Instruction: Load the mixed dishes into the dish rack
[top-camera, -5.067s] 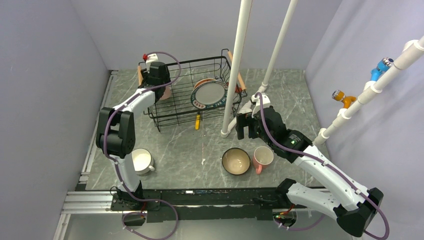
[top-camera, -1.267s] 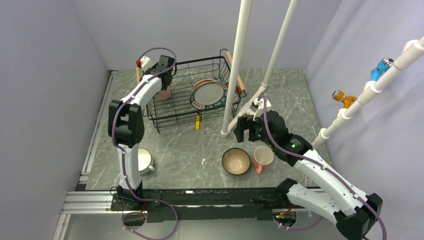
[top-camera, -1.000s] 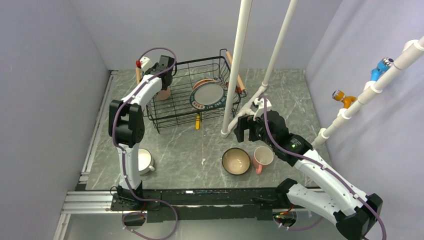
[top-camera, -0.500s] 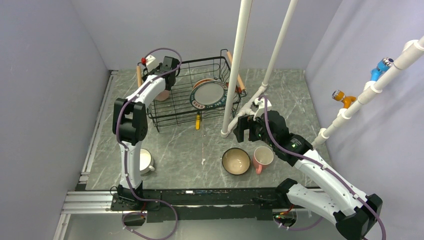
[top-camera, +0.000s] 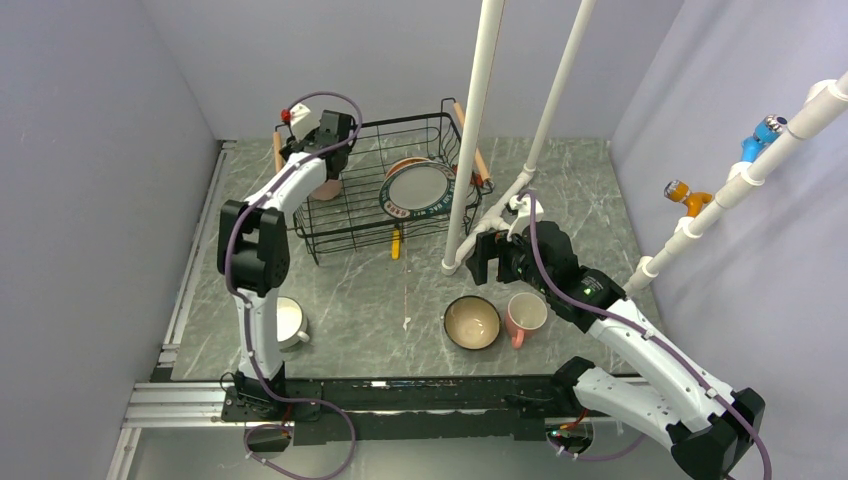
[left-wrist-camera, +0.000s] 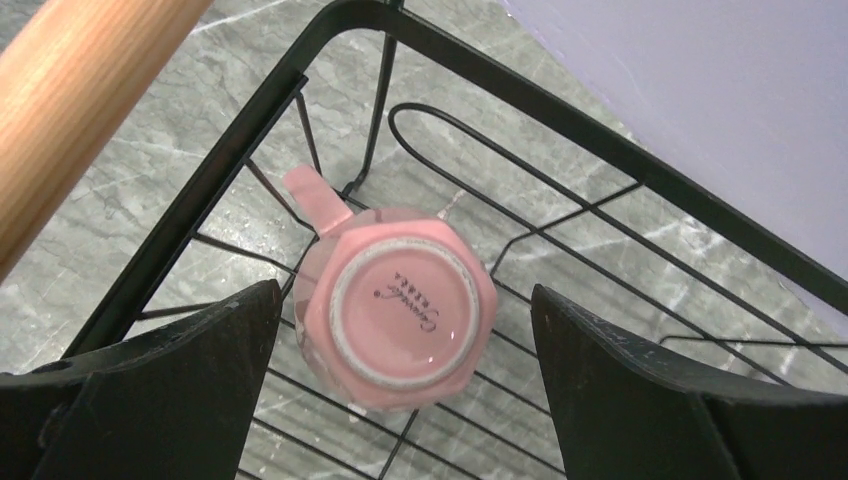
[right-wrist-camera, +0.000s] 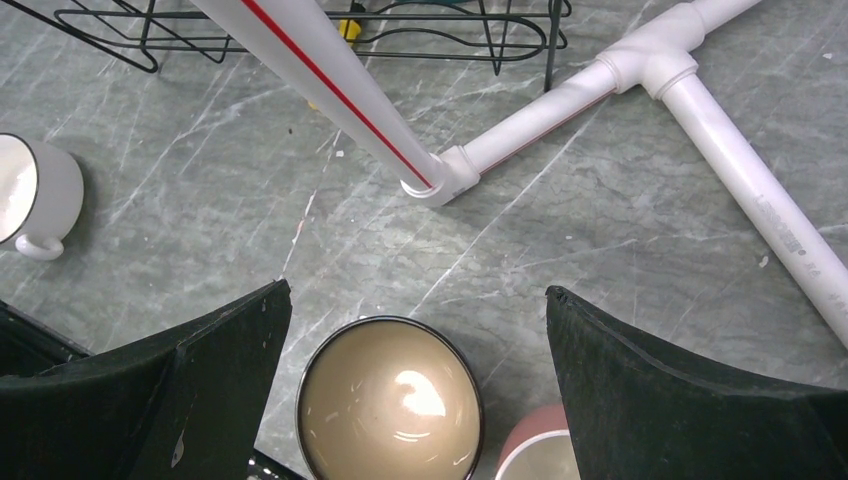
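Note:
My right gripper needs to turn and come back and down onto the second pink mug's rim away from the bowl (right-wrist-camera: 390, 400), because that bowl crowds the opposite side of the mug.
In the left wrist view a pink mug (left-wrist-camera: 400, 305) stands upside down on the wire floor of the dish rack (left-wrist-camera: 560, 110), in its corner by a wooden handle (left-wrist-camera: 80, 90). My left gripper (left-wrist-camera: 405, 295) hangs open above it, both fingers apart from the mug. From above, the rack (top-camera: 345, 235) also holds the patterned-rim plate (top-camera: 418, 190) on edge, with the cream dish (top-camera: 405, 165) behind it. My right gripper (right-wrist-camera: 418, 295) is open over the tan-inside bowl (right-wrist-camera: 390, 400). A second pink mug (top-camera: 526, 313) stands beside that bowl. The white cup (top-camera: 284, 322) sits at near left.
A white pipe frame (top-camera: 470, 150) rises just right of the rack, its foot and tee (right-wrist-camera: 450, 175) lying on the table between the rack and the bowl. A yellow tool (top-camera: 396, 243) pokes out at the rack's front. Purple walls close in on three sides.
My left gripper has opened and let go of the pink mug, which now stands on the rack floor. The right arm has not moved.

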